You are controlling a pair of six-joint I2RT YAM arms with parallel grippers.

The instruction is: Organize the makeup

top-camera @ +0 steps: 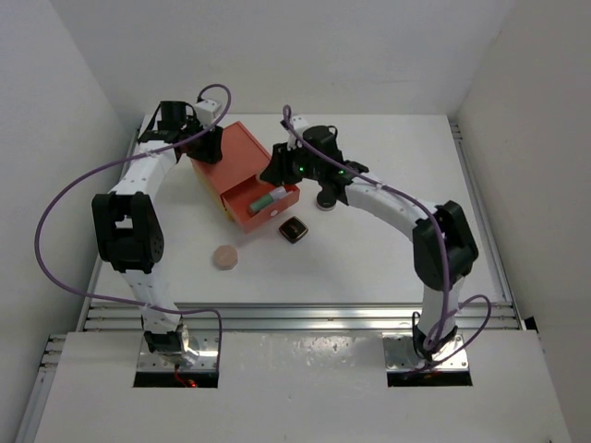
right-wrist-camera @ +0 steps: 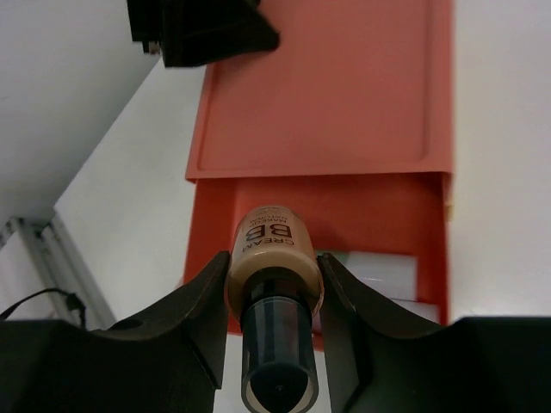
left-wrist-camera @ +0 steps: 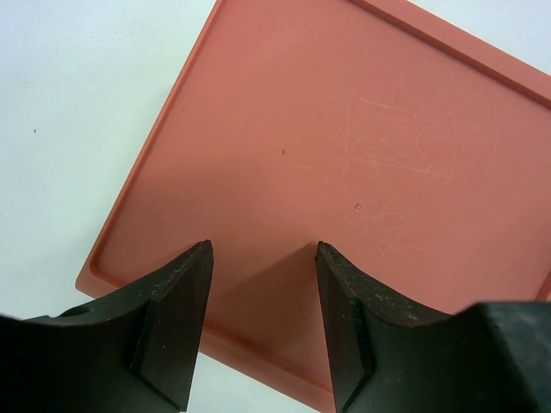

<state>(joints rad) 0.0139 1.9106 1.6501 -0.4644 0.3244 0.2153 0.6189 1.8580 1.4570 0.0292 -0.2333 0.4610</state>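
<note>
My right gripper moves down and to its left in the top view to the drawer's empty end (top-camera: 240,197) (right-wrist-camera: 215,206) next and releases the tan bottle.
My right gripper (right-wrist-camera: 273,258) is shut on the tan dark-capped bottle (right-wrist-camera: 269,241), holding it above the pulled-out drawer (right-wrist-camera: 344,215) of the orange-red box (top-camera: 235,157). A green cylindrical bottle with a white end (top-camera: 269,197) lies in that drawer and also shows in the right wrist view (right-wrist-camera: 379,274). On the table lie the black square compact (top-camera: 294,230) and the pink round disc (top-camera: 225,257). The black round compact (top-camera: 326,199) peeks out from under the right arm. My left gripper (left-wrist-camera: 263,258) is open over the box's top (left-wrist-camera: 344,146) near its edge, with nothing between its fingers.
The box stands at the back left of the white table (top-camera: 388,258). The left gripper (right-wrist-camera: 202,30) hangs over the box's far side in the right wrist view. White walls close in on both sides and the back.
</note>
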